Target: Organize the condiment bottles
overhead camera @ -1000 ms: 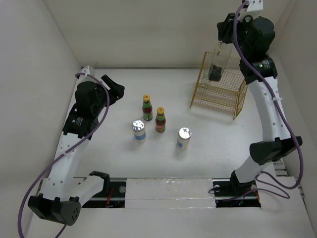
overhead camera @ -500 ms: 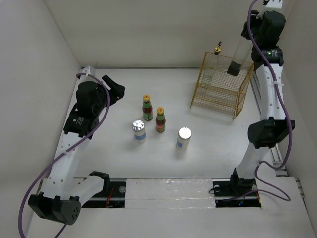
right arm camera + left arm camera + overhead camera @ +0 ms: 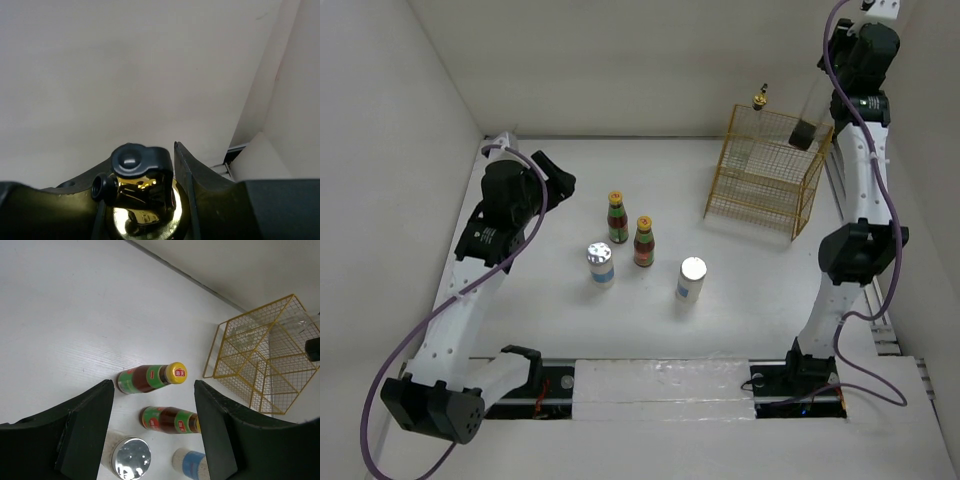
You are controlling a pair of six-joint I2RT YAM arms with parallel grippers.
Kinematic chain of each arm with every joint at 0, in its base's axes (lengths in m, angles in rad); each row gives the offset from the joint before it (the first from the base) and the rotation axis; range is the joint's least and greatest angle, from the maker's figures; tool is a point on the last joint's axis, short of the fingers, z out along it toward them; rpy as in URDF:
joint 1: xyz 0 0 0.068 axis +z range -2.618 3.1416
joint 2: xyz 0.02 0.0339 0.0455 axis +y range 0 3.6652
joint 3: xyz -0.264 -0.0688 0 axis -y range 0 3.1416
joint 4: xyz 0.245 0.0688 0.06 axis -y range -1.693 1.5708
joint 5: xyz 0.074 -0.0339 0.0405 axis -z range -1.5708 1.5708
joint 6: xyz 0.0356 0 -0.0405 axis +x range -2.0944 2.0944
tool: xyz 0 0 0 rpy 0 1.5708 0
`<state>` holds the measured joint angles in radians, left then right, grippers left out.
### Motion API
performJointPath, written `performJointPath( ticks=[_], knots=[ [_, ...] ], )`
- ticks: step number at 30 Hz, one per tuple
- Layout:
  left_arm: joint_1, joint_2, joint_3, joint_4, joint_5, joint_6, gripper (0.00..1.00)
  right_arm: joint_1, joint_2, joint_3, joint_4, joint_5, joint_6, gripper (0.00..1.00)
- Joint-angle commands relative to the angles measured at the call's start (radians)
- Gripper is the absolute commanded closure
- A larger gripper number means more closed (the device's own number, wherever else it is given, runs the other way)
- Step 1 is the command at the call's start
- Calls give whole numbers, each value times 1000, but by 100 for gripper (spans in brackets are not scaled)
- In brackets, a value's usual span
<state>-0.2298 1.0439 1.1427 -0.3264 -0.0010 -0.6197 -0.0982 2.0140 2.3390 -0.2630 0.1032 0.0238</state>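
Observation:
The right gripper lowers its clear bottle next, into the rack's back (image 3: 793,148) beside the standing bottle with the gold cap.
My right gripper (image 3: 833,72) is high above the gold wire rack (image 3: 762,185) and shut on the gold cap (image 3: 143,207) of a clear glass bottle (image 3: 805,128), which hangs over the rack's right back corner. A second clear gold-capped bottle (image 3: 758,102) stands at the rack's back left. Two red sauce bottles (image 3: 617,217) (image 3: 644,241) and two white shakers (image 3: 601,263) (image 3: 691,279) stand mid-table. My left gripper (image 3: 556,181) is open and empty, hovering left of them. In the left wrist view the red bottles (image 3: 145,378) (image 3: 170,420) lie between its fingers (image 3: 85,425).
The rack also shows in the left wrist view (image 3: 250,375) at the right. White walls enclose the table on the left, back and right. The right arm's upper link (image 3: 860,200) stands just right of the rack.
The right arm has swung the held glass bottle rightward and lower, from the rack's left side to above its right back corner. The left arm has shifted slightly.

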Motion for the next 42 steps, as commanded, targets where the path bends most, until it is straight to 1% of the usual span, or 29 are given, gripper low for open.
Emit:
performJointPath(
  ticks=[1, 5, 7, 9, 10, 11, 21, 22, 23, 25, 26, 27, 28, 30, 31, 32, 34, 35, 37, 38, 39, 41, 42],
  knots=[
    [-5, 7, 23, 35, 2, -6, 39, -8, 6, 94, 139, -8, 11, 100],
    [-5, 7, 23, 26, 2, -6, 39, -17, 26, 120, 153, -34, 11, 100],
    [-5, 7, 23, 36, -7, -6, 39, -17, 26, 83, 153, -43, 11, 100],
    [-5, 7, 14, 36, -7, -6, 39, -17, 5, 27, 172, -52, 11, 100],
    [-5, 7, 14, 36, -7, -6, 39, -17, -17, -50, 189, -53, 21, 100],
    [-5, 7, 14, 36, -7, -6, 39, -17, -26, -84, 206, -68, 21, 100],
    [-5, 25, 5, 56, 2, -6, 38, -8, -83, -362, 255, -102, 50, 100],
    [-5, 25, 5, 56, 2, -6, 38, -8, -93, -380, 255, -93, 50, 99],
    [-5, 25, 5, 56, 2, -6, 38, -8, -93, -398, 255, -92, 50, 96],
    [-5, 25, -4, 56, 2, -17, 38, -8, -106, -452, 255, -83, 59, 87],
    [-5, 25, -4, 56, 2, -17, 36, 1, -115, -467, 264, -73, 59, 81],
    [-5, 25, -4, 56, 2, -17, 32, 2, -115, -481, 265, -73, 70, 75],
    [-5, 25, -4, 56, 2, -17, 30, 2, -124, -501, 265, -73, 70, 62],
    [-5, 25, -4, 47, -8, -17, 29, 2, -144, -516, 265, -73, 79, 44],
    [-5, 25, -4, 47, -8, -17, 27, 2, -161, -517, 265, -82, 79, 30],
    [-5, 25, -4, 47, -8, -17, 25, 2, -172, -517, 265, -82, 79, 21],
    [-5, 25, -4, 47, -8, -17, 24, 2, -222, -508, 255, -73, 79, 8],
    [-5, 25, -4, 47, -19, -17, 24, 12, -245, -507, 255, -73, 79, 0],
    [-5, 34, 8, 47, -31, -17, 24, 35, -296, -518, 243, -59, 79, 0],
    [-5, 34, 20, 47, -31, -17, 24, 47, -360, -559, 243, -59, 79, 0],
    [-5, 34, 31, 47, -31, -17, 24, 63, -398, -595, 243, -78, 79, 2],
    [-5, 44, 31, 47, -31, -17, 23, 153, -478, -686, 261, -118, 88, 13],
    [-5, 44, 31, 47, -31, -17, 23, 194, -553, -799, 272, -135, 88, 21]
  ],
)
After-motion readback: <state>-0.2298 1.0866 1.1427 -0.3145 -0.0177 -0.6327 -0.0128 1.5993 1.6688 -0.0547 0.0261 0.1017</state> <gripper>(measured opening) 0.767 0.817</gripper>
